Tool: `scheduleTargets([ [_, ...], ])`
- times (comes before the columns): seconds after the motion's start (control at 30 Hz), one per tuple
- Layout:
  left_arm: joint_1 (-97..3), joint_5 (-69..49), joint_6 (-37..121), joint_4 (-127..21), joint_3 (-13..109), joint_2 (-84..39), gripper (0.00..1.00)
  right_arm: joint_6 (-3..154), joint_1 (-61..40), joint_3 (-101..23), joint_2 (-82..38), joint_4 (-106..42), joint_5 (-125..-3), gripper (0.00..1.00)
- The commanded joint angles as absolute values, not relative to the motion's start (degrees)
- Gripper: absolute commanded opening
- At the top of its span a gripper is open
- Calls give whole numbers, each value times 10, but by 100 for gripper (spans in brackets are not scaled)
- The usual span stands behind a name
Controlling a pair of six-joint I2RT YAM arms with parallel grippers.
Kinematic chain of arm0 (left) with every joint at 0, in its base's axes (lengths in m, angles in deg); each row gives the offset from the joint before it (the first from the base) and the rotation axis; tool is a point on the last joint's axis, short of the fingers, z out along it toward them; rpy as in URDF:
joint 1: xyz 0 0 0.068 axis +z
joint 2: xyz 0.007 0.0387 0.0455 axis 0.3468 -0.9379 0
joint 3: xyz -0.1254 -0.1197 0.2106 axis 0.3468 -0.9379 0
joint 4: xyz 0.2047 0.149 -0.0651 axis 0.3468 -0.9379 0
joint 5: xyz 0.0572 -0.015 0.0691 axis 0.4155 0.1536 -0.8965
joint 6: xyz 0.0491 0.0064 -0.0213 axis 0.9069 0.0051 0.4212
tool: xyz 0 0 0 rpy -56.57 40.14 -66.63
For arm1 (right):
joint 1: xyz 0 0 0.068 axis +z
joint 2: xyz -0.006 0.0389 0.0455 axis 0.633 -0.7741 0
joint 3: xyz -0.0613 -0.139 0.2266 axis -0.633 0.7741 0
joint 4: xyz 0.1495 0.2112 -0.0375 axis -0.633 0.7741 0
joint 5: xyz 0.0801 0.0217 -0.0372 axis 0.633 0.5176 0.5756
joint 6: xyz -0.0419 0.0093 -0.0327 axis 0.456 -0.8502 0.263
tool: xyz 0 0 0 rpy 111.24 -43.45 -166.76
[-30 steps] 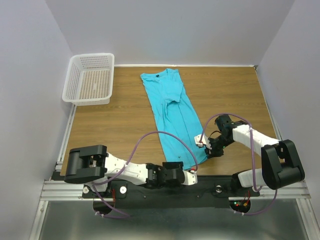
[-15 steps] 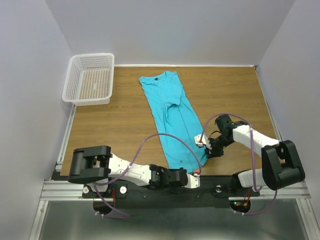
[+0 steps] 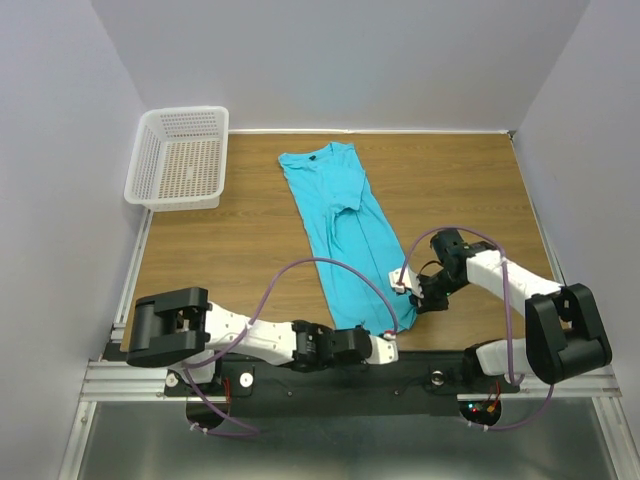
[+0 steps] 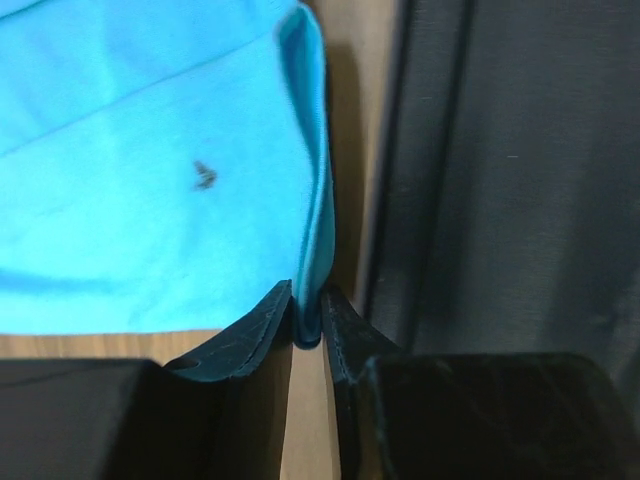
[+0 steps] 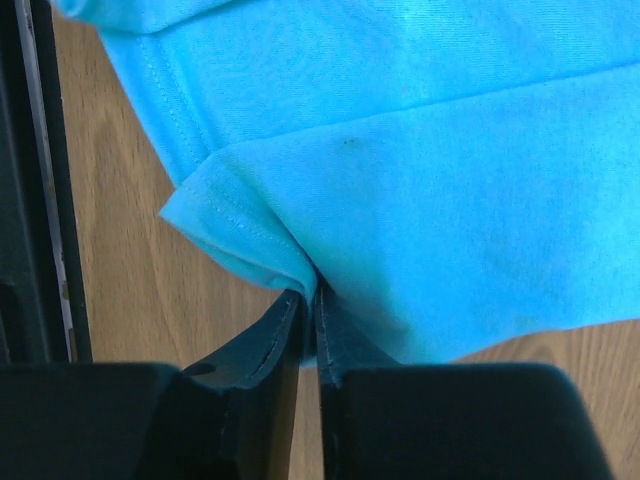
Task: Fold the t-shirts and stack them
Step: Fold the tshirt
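My left gripper is pinching the hem and should carry it outward along the t-shirt, then release it at the t-shirt's side edge, well short of the neck. The t-shirt is still long.
A turquoise t-shirt lies folded into a long narrow strip on the wooden table, neck at the far end, hem at the near edge. My left gripper is shut on the hem's near corner; in the left wrist view the t-shirt has its edge pinched between the fingertips. My right gripper is shut on the hem's right corner, and the right wrist view shows the t-shirt bunched where the gripper clamps it.
A white mesh basket stands at the far left corner of the table. White walls close in the left, back and right. The black mounting rail runs along the near edge, close behind the left gripper.
The left gripper has closed onto the near hem corner and the right gripper has tightened on its corner. The shirt's near end has shifted slightly.
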State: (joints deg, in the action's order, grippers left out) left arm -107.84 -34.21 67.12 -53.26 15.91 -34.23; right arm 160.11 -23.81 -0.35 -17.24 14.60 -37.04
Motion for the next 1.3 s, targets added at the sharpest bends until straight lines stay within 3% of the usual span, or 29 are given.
scheduleTargets([
  [0.0,-1055,-367,677,-545,171,-305,0,1606,-238,-33,-169,180,-371,13],
  [0.37,-978,-315,668,-549,179,-214,0,1614,-245,-110,-141,266,-307,1],
  [0.93,-887,-297,676,-577,182,-106,0,1516,-250,-280,-189,300,-310,1],
  [1.27,-731,-220,676,-533,211,-88,0,1441,-252,-453,-325,277,-288,1],
])
